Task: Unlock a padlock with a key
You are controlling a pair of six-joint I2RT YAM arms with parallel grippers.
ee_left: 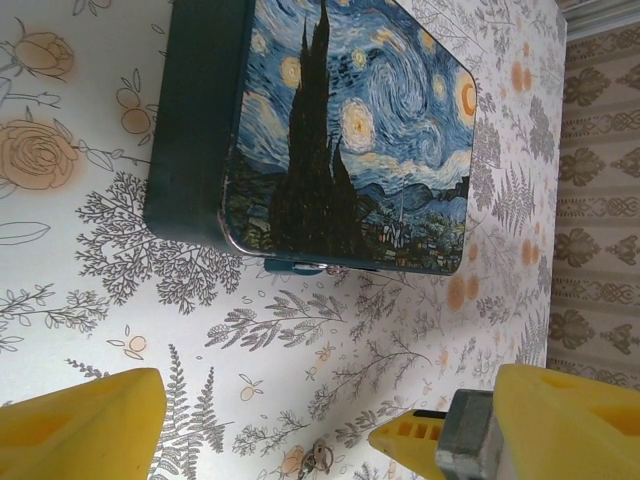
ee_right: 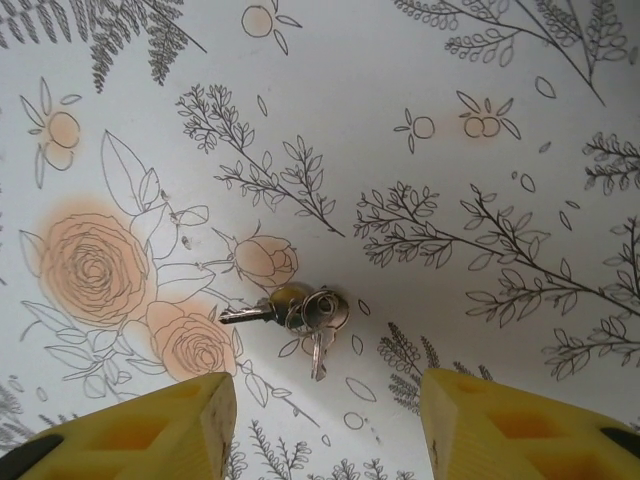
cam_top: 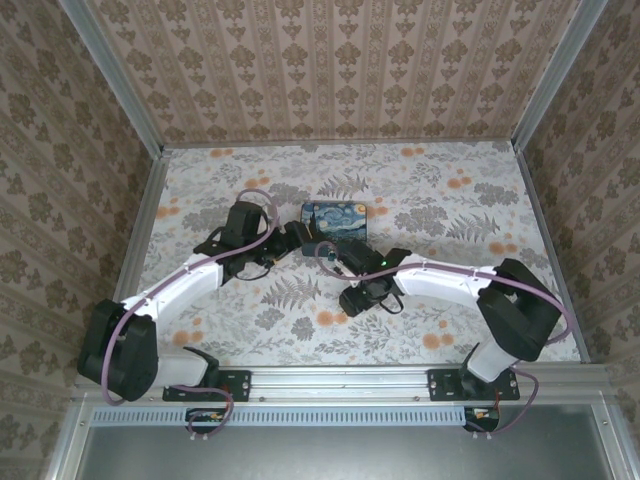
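My right gripper moves down onto the key below it next. The key points toward the gripper's open gap, and its stem already lines up between my fingers.
A bunch of silver keys point(ee_right: 300, 312) on a ring lies flat on the flowered tabletop; it also appears small in the left wrist view as the keys point(ee_left: 318, 460). My right gripper point(ee_right: 325, 400) hovers just short of the keys, open, with nothing between its yellow fingers point(ee_right: 160, 425). A small bluish metal piece, seemingly the box's latch point(ee_left: 298, 266), sticks out at the near edge of the painted-print box point(ee_left: 350, 130). My left gripper point(ee_left: 330, 420) faces that edge from a short distance, open wide and holding nothing. From above, the left gripper point(cam_top: 292, 240) and right gripper point(cam_top: 343, 262) sit close together before the box point(cam_top: 335, 220).
A grey block with a yellow ribbed piece point(ee_left: 455, 440) pokes in beside my left gripper's right finger. Patterned walls enclose the table point(cam_top: 450, 190) on three sides. Open tabletop lies to the right of the box and in front of both arms.
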